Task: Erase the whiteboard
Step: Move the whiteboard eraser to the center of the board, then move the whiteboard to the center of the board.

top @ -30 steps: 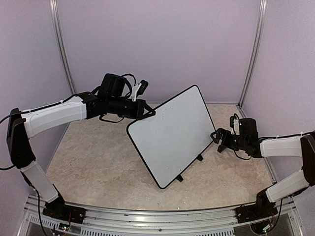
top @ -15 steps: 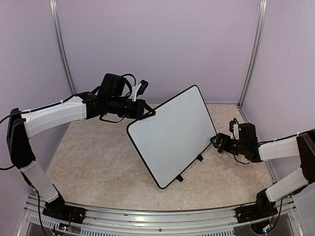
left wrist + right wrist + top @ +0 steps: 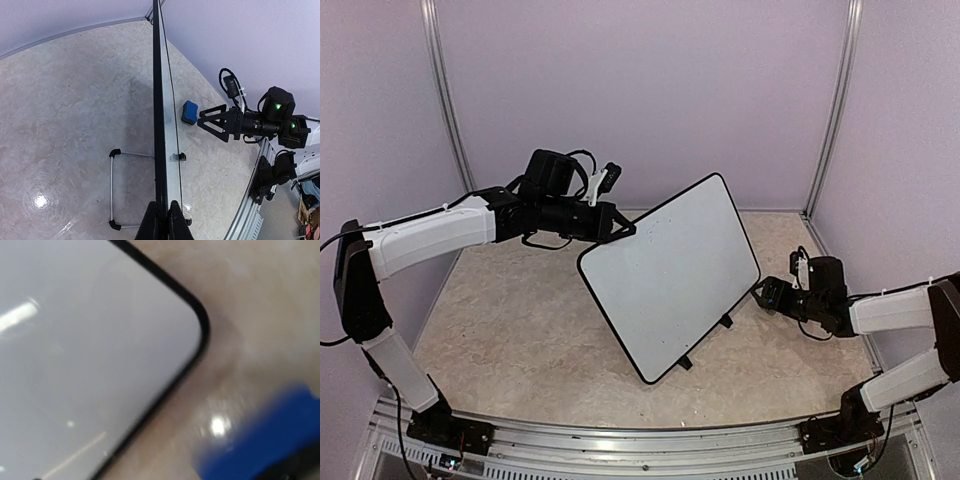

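The closest clip foot (image 3: pixel 726 321) is to my right gripper's left in the top view, so the gripper will next move back and across onto it where it sticks out.
The whiteboard (image 3: pixel 670 275) stands tilted in the middle of the table, its white face blank. My left gripper (image 3: pixel 625 229) is shut on its upper left rim; in the left wrist view both fingers (image 3: pixel 163 207) pinch the board's black edge (image 3: pixel 159 125). My right gripper (image 3: pixel 761 293) hangs low by the board's right corner and is open, its fingertips (image 3: pixel 201 120) just short of a small blue eraser (image 3: pixel 189 112) lying on the table. The right wrist view is blurred and shows the board's rounded corner (image 3: pixel 197 315) and the eraser (image 3: pixel 260 445) at the lower right.
Two black clip feet (image 3: pixel 726 321) rest on the marbled tabletop (image 3: pixel 510 320). A wire stand (image 3: pixel 111 187) lies behind the board. Purple walls close in the back and sides; a metal rail (image 3: pixel 640 440) runs along the near edge.
My right gripper has dropped lower and slid slightly toward the table near the board's right corner. The left arm and the whiteboard have not moved.
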You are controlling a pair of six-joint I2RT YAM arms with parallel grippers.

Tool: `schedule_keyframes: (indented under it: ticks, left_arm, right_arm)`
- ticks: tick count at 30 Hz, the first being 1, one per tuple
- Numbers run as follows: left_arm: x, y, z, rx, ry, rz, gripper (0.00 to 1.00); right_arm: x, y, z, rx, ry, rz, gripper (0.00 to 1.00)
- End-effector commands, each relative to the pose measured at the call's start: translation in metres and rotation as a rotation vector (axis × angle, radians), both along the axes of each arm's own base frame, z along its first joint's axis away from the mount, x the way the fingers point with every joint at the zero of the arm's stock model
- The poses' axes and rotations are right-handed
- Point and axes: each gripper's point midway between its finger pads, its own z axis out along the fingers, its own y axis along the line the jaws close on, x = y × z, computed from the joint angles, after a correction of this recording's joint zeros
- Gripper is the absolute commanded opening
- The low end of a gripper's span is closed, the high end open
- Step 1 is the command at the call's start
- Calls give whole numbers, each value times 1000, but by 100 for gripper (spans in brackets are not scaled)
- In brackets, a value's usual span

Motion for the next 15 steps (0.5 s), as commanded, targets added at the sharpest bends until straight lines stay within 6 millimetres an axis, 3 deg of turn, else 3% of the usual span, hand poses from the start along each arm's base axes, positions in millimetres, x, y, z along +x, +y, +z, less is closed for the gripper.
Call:
schedule_keyframes:
  ticks: [1, 6, 12, 15]
  left_arm:
    - [-16, -9, -12, 40, -17, -91, 0]
    - [-16, -9, -13, 41, -13, -91, 0]
    - [-16, -10, -15, 42, -12, -92, 0]
    - [-16, -10, -14, 43, -13, -91, 0]
  right_arm:
    - [-34, -4, -30, -24, 139, 4, 100]
    - [-35, -7, -13, -40, 106, -9, 99]
    - [-23, 1, 40, -68, -44, 39, 99]
    - [-19, 5, 53, -125, -86, 80, 100]
